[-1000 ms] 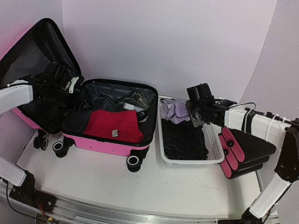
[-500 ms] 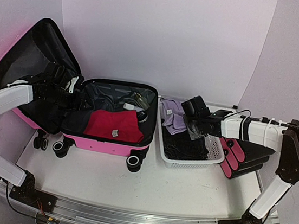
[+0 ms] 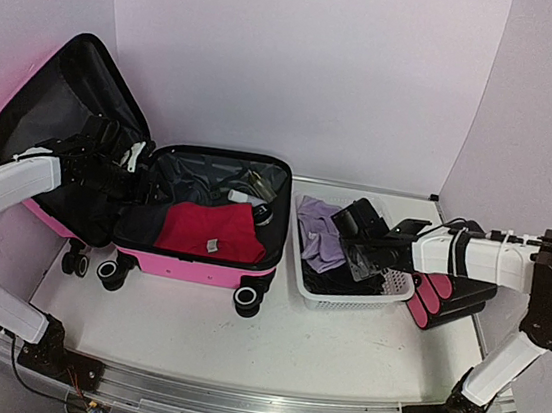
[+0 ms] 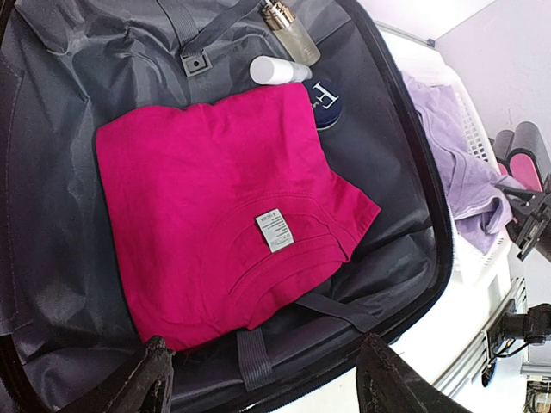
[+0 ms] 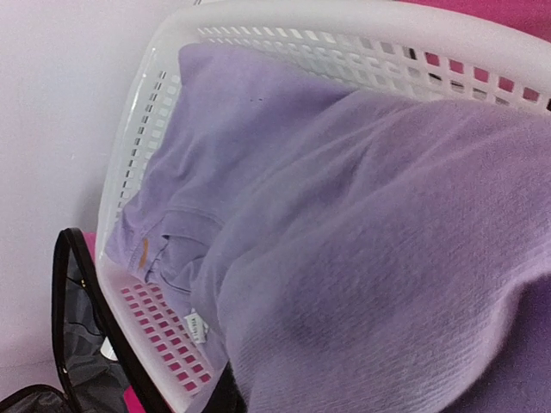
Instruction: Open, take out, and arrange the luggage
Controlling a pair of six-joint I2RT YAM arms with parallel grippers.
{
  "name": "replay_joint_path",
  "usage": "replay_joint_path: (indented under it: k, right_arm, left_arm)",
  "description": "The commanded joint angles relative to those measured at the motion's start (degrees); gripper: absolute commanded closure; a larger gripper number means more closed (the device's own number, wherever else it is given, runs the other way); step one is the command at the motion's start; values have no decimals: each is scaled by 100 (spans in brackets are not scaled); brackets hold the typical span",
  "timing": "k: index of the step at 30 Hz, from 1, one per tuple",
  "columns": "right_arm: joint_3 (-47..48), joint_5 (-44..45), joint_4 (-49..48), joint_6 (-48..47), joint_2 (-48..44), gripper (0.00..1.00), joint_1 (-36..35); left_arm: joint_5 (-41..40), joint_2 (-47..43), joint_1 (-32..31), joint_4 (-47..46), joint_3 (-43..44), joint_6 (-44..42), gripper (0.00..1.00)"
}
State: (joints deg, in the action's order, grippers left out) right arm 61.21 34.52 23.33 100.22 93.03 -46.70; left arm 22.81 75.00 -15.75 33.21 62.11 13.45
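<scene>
The right gripper should pull the garment next toward the basket's end nearest my base and let the garment go inside, as that end is bare of lilac.
The luggage [image 3: 198, 264], a bright-pink suitcase, lies open with its lid [image 3: 62, 100] raised at the left. Inside, on the black lining [image 4: 52, 172], lies a folded magenta T-shirt [image 3: 211, 229], which also shows in the left wrist view [image 4: 215, 198]. My left gripper [image 3: 133, 184] hangs open and empty over the case's near rim [image 4: 271, 387]. My right gripper [image 3: 361, 239] is above the white basket [image 3: 355, 299], shut on a lilac garment [image 3: 321, 234]. That garment fills the right wrist view [image 5: 362, 215] and hides the fingers.
A white tube [image 4: 277, 69], a gold-capped bottle [image 4: 293, 30] and a dark blue tin [image 4: 325, 93] lie at the back of the case. Dark clothing [image 3: 333, 277] lies in the basket. A stack of black cases with pink ends [image 3: 452, 289] sits right of the basket.
My right gripper has moved from the basket's back toward its front, dragging the lilac garment forward over the dark clothing. The left arm has not moved.
</scene>
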Motion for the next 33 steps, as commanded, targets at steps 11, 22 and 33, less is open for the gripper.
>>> replay_joint_path:
  k: [11,22,33]
  right_arm:
    - [-350,-477,709,-198,-880,45,-188]
    - [-420,-1369,1049,-4908,-2316,2,-493]
    - [551,-4256,505,-8529,-994,2,530]
  left_arm:
    - [-56,-192,20,36,138,-144,26]
    - [-243,204,22,63,205,89,23]
    - [-385,1458,-93,200,784,788,23]
